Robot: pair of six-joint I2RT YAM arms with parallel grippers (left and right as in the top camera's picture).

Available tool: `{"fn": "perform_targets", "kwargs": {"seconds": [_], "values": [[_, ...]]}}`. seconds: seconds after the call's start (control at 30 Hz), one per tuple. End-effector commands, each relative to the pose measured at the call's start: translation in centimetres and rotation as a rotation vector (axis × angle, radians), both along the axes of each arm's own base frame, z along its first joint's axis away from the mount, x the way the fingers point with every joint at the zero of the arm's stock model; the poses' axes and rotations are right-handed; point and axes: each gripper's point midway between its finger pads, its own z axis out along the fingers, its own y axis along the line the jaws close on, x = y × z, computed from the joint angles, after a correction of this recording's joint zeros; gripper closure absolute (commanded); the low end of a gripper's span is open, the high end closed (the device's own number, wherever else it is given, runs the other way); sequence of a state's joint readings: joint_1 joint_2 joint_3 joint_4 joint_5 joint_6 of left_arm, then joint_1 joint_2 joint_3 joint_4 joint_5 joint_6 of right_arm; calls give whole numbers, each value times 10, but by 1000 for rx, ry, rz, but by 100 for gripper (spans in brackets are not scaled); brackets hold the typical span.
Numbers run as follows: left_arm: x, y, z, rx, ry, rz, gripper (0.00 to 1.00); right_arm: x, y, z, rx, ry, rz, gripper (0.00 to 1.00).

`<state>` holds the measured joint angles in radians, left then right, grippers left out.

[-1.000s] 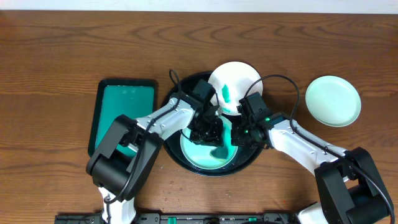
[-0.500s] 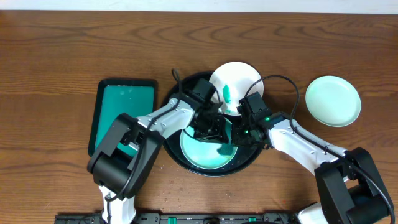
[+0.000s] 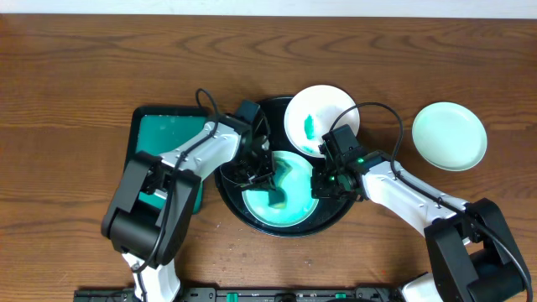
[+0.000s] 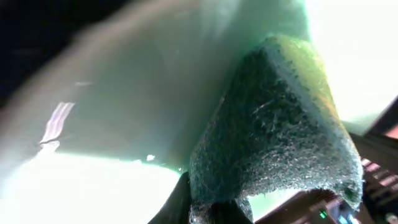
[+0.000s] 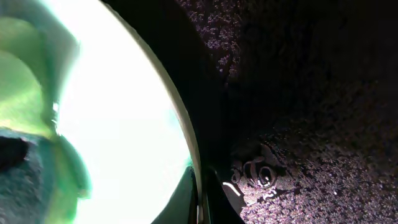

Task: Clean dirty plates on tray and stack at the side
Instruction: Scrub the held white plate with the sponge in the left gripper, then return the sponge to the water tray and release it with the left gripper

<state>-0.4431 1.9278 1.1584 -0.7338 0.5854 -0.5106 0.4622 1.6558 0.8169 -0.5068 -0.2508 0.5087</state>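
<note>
I will lift my left gripper off the plate next and carry the sponge past the black tray's rim, over the open bottom of the green tray.
A teal-white plate [image 3: 289, 210] lies in the round black tray [image 3: 336, 214]. My left gripper [image 3: 262, 174] is shut on a green sponge [image 3: 278, 195] and presses it on this plate; in the left wrist view the sponge [image 4: 273, 143] covers only part of the frame, with the plate [image 4: 124, 106] around it. My right gripper [image 3: 321, 186] is shut on the plate's right rim [image 5: 184, 140]. A second plate [image 3: 319, 120] with a green smear leans on the tray's back right rim. A third plate [image 3: 449, 134] without a smear sits on the table at the right.
A rectangular green tray with a black rim [image 3: 164, 151] lies left of the black tray, under my left arm. The wooden table [image 3: 84, 67] extends around them. The tray's dark floor [image 5: 311, 112] shows in the right wrist view.
My left gripper has dragged the sponge leftward across the plate, and its arm has swung left. My right gripper stays still on the plate's rim.
</note>
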Motion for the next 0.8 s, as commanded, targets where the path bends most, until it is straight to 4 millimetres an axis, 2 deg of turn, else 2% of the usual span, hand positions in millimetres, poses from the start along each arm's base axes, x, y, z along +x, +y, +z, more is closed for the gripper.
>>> {"fn": "perform_targets", "kwargs": {"seconds": [0.0,0.2,0.57,0.63,0.77], "values": [[17,56,-15,293,-104,36,93,-18,-18,-21,-95,61,-2,99],[26,72,17,360,-214,67,93,-18,-17,-21,-94,59,-2,99],[21,70,64,292,-292,86,93,-17,-17,-21,-92,56,-6,99],[26,79,72,308,-328,110,93,-17,-17,-21,-92,56,-6,99],[40,114,79,384,-370,196,93,-17,-17,-21,-92,57,-6,99]]}}
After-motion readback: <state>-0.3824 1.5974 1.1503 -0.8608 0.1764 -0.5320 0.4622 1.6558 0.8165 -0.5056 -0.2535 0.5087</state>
